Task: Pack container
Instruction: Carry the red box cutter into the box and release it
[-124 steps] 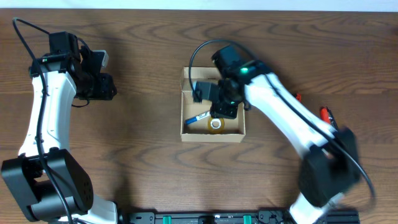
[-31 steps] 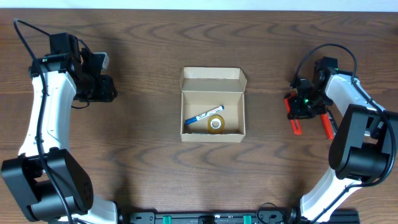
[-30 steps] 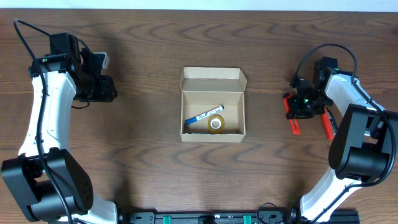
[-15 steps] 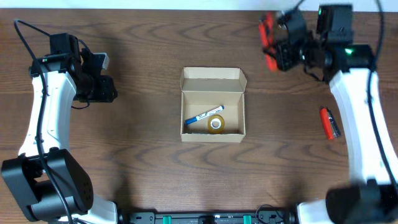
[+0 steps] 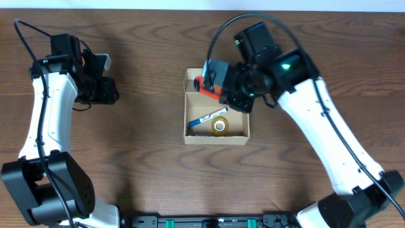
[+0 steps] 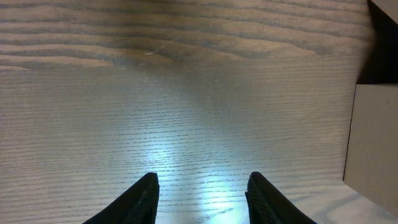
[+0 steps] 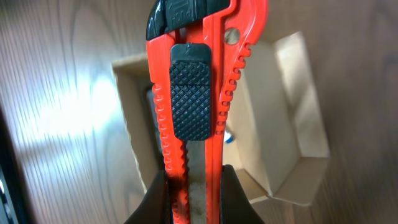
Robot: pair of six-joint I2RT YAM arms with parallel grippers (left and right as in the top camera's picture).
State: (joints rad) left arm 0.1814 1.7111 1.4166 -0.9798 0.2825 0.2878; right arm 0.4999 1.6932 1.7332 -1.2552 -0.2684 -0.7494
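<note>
The red box cutter is still hanging at a slant, so my right gripper needs to go down next into the container (image 5: 247, 130) beside the blue pen (image 5: 205, 118) and turn the box cutter along the container's far side.
The container (image 5: 247, 130) is an open tan cardboard box at the table's centre, its lid flap folded back at the far side. Inside lie a blue pen (image 5: 205, 118) and a yellowish tape roll (image 5: 219, 126). My right gripper (image 5: 223, 88) hangs over the box's far left part, shut on a red box cutter (image 5: 207, 88). In the right wrist view the cutter (image 7: 196, 93), with its black slider, stands lengthwise between the jaws of that gripper (image 7: 193, 186), above the box (image 7: 298, 118). My left gripper (image 5: 107, 88) is open and holds nothing, over bare table at the left.
In the left wrist view the open gripper (image 6: 202, 193) hovers over wood grain, and a tan cardboard panel (image 6: 373, 143) shows at the right edge. The right arm (image 5: 316, 120) crosses the table's right half.
The right arm has swung from the table's right side to above the container, carrying the red box cutter. The left arm has stayed still.
</note>
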